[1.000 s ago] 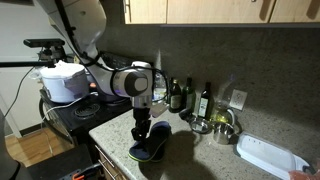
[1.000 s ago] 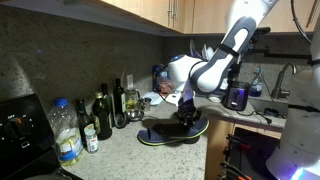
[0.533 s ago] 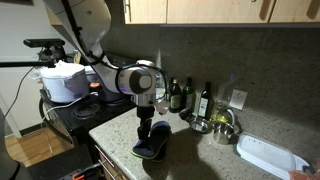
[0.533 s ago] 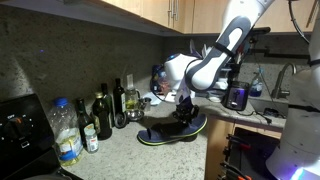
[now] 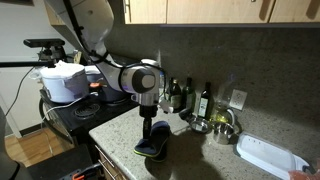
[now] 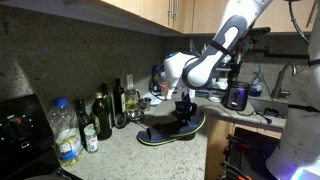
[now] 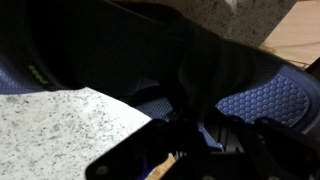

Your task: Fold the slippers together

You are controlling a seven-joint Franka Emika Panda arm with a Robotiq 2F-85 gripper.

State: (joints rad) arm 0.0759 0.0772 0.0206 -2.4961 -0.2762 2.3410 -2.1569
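Note:
My gripper moves down toward the other slipper (image 6: 155,136) below it next and releases the raised slipper there, since that one already tips over the other.
The dark navy slippers (image 5: 153,144) lie on the speckled counter near its front edge, and both exterior views show them (image 6: 165,131). One slipper is tipped up on its side over the other. My gripper (image 5: 147,122) points down from above and is shut on the raised slipper's fabric (image 6: 183,112). In the wrist view dark fabric fills the space between the jaws (image 7: 195,130), with the blue honeycomb insole (image 7: 270,100) to the right and bare counter (image 7: 60,125) to the left.
Glass bottles (image 5: 205,100) and a metal bowl (image 5: 203,125) stand by the backsplash. A white tray (image 5: 268,155) lies at the counter's end. A rice cooker (image 5: 62,80) sits beyond the counter edge. Bottles (image 6: 103,115) and a cooking oil bottle (image 6: 65,130) stand on the counter.
My gripper has risen a little and shifted sideways with the slipper, tipping that slipper up more steeply over the one beneath it.

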